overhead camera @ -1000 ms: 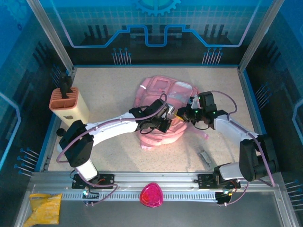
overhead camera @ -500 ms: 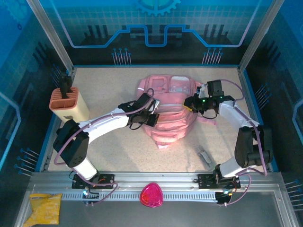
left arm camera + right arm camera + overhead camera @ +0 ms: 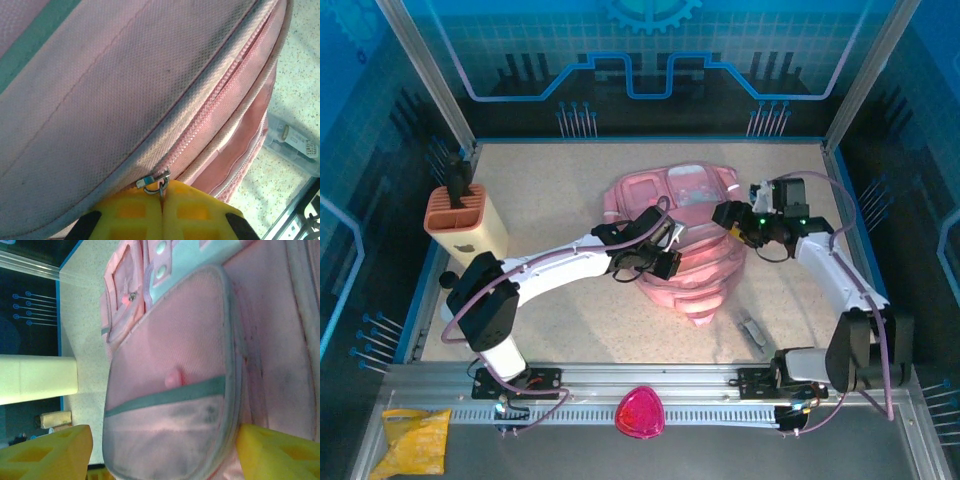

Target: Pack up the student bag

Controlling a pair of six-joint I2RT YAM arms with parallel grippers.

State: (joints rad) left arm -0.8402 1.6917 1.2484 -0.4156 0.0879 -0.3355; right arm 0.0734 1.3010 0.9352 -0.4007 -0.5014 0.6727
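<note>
My shut fingers pinch the metal zipper pull, so my left gripper moves toward the bag's side by the beige holder next and releases it.
The student bag (image 3: 695, 250), a big soft pink backpack, lies in the middle of the table. My left gripper (image 3: 663, 262) is at its near left side, shut on the metal zipper pull (image 3: 159, 181); the yellow fingers (image 3: 125, 215) are pressed together with the pull's ring pinched between them. Pink fabric and a closed zipper line (image 3: 220, 95) run away from the fingers. My right gripper (image 3: 728, 217) stands open at the bag's right side. Its yellow fingertips (image 3: 50, 450) stand wide apart on either side of a translucent pocket (image 3: 170, 405) with a green band.
A beige slotted holder (image 3: 465, 222) stands at the left of the table. A small clear case (image 3: 752, 328) lies near the front right, close to the bag's corner (image 3: 292, 142). A magenta rounded-triangle object (image 3: 639, 412) and a yellow packet (image 3: 412, 440) sit on the front ledge.
My right gripper has opened and drawn back to the right. The bag has swung and spread toward the front right. My left gripper stays shut on the zipper pull, shifted slightly.
</note>
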